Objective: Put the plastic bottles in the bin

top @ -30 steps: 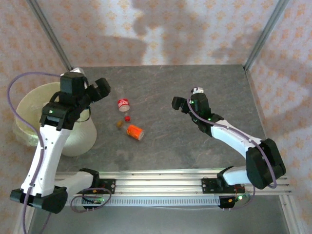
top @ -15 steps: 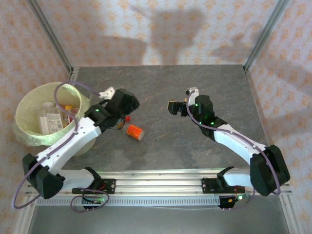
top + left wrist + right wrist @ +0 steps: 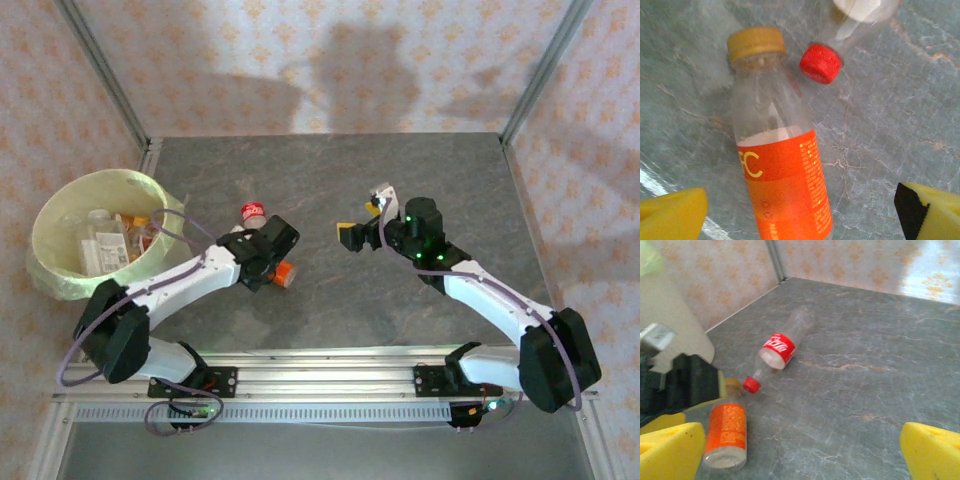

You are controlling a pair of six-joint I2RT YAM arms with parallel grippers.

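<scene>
Next, my left gripper comes down around the orange label [image 3: 283,273] [image 3: 785,185] and closes, since the orange-labelled bottle lies between its open yellow fingers but still below them.
Two plastic bottles lie on the grey table. One is clear with an orange label [image 3: 785,185] and a yellow cap [image 3: 756,42]. My left gripper [image 3: 800,220] hangs open just above it, a yellow pad [image 3: 670,215] on either side of the label, not touching. The other bottle, red-labelled [image 3: 252,211] with a red cap [image 3: 821,63], lies just beyond. The bin [image 3: 60,280] stands at the left with several bottles inside. My right gripper [image 3: 364,218] is open and empty mid-table, facing both bottles [image 3: 779,347].
The bin's pale wall [image 3: 670,325] rises at the left of the right wrist view, behind the black left gripper head [image 3: 685,385]. Metal frame posts [image 3: 540,70] and patterned walls enclose the table. A rail [image 3: 330,360] runs along the near edge.
My left arm has swung from above the bin down to the table and now hangs over the orange-labelled bottle. The right gripper has shifted a little to the left.
</scene>
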